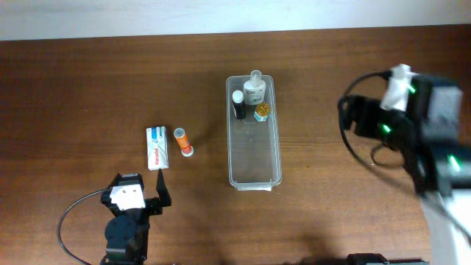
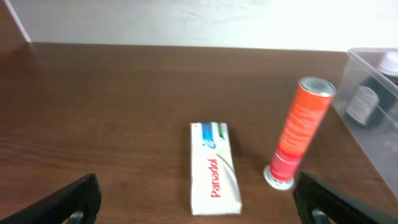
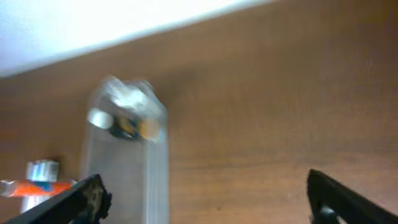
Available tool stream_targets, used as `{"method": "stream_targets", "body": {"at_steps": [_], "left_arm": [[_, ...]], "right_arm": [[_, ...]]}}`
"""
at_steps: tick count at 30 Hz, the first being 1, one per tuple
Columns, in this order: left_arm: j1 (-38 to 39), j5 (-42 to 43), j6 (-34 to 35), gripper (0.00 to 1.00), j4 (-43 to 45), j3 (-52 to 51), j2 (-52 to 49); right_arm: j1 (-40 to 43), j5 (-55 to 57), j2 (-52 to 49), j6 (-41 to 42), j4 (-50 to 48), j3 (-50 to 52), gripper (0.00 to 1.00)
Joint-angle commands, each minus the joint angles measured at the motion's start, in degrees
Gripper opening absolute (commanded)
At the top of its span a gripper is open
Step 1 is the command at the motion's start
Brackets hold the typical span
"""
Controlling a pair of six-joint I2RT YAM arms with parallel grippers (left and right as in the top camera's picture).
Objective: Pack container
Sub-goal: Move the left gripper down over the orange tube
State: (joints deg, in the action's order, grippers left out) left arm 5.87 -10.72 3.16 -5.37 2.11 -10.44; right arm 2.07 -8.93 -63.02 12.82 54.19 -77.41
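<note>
The orange tube (image 1: 183,140) stands silver end up. The left gripper rises next, moves outward over the tube, tilts down and lowers onto the tube's silver end.
The container (image 1: 254,158), a long clear plastic bin, stands mid-table. At its far end it holds a white bottle (image 1: 255,90), a black stick (image 1: 238,104) and a small yellow-topped item (image 1: 262,111). A white Panadol box (image 1: 157,147) and an orange tube (image 1: 183,140) lie left of it. My left gripper (image 1: 140,190) is open and empty just in front of the box (image 2: 214,168), with the tube (image 2: 301,130) to the right. My right gripper (image 1: 347,116) is open and empty to the right of the container (image 3: 124,168).
The brown wooden table ends at a white wall at the back. The right arm's cables (image 1: 368,151) hang over the table's right side. The bin's near half is bare.
</note>
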Motion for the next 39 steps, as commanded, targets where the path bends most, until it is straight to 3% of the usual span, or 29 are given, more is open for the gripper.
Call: {"method": "stream_targets", "body": {"at_steps": [1, 6, 11, 18, 26, 33, 39], "left_arm": [[0.0, -3.2, -1.7, 0.99, 2.1, -0.2, 0.4], [0.0, -2.2, -1.5, 0.99, 6.6, -0.2, 0.4], [0.0, 5.5, -1.2, 0.99, 11.8, 0.1, 0.4], [0.0, 4.9, 0.5, 0.99, 6.9, 10.7, -5.2], [0.0, 5.9, 0.4, 0.99, -6.0, 36.9, -29.8], [0.0, 15.2, 0.0, 0.99, -18.8, 58.2, -54.5], [0.0, 22.2, 0.0, 0.99, -28.2, 68.3, -68.2]], "right_arm": [[0.3, -0.7, 7.5, -0.6, 0.2, -0.5, 0.99], [0.3, -0.8, 15.2, -0.6, 0.2, -0.5, 0.99], [0.3, -0.8, 19.0, -0.6, 0.5, -0.5, 0.99], [0.3, -0.8, 19.0, -0.6, 0.5, -0.5, 0.99], [0.3, -0.8, 19.0, -0.5, 0.5, -0.5, 0.99], [0.3, -0.8, 19.0, -0.5, 0.5, -0.5, 0.98], [0.3, -0.8, 19.0, -0.5, 0.5, -0.5, 0.99]]}}
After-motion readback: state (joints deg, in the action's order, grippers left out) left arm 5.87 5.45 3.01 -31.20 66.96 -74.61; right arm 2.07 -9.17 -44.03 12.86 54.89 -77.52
